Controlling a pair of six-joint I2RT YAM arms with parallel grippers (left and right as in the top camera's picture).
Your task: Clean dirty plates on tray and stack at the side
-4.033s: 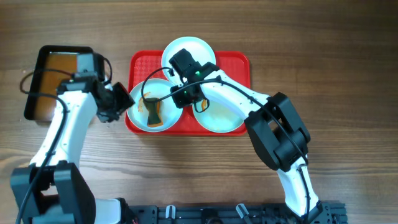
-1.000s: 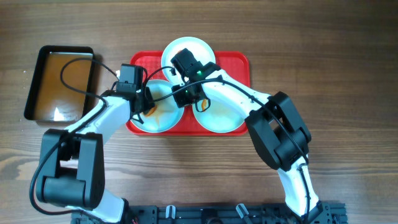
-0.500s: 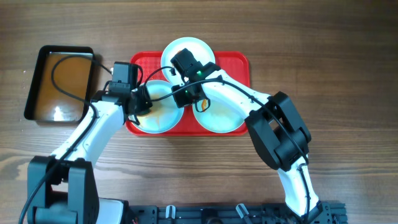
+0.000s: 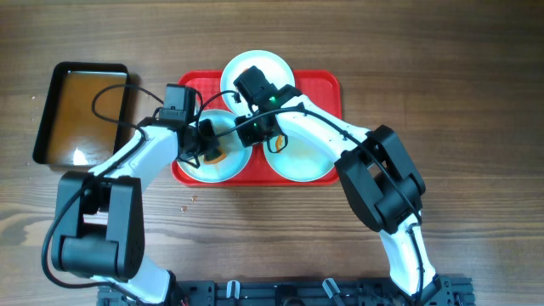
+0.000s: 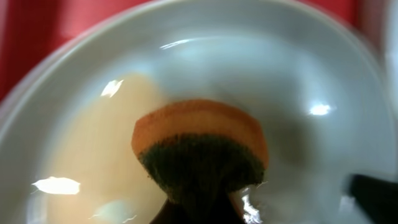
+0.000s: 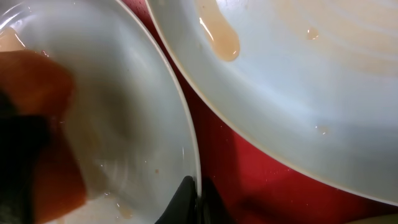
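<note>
To the right of my right gripper in the overhead view lies clear wood beside the tray, so I should lift the plate across, lower it and release.
Three white plates lie on the red tray [image 4: 327, 85]: one at the back [image 4: 268, 66], one front right [image 4: 306, 161], one front left [image 4: 223, 163]. My left gripper [image 4: 206, 144] is shut on an orange sponge [image 5: 199, 134] with a dark green scouring face, pressed into the front-left plate [image 5: 298, 68], which carries a brownish wet film. My right gripper [image 6: 197, 196] is shut on that plate's right rim [image 6: 186, 130], one finger inside and one outside. In the right wrist view the back plate [image 6: 298, 74] shows an orange-brown drip.
A black pan [image 4: 44, 115] of brownish water sits on the wooden table left of the tray. The left arm's cable loops over the pan. A few small crumbs lie on the wood in front of the tray.
My left gripper has slid the sponge to the right across the front-left plate. The right arm and all plates have kept their places.
</note>
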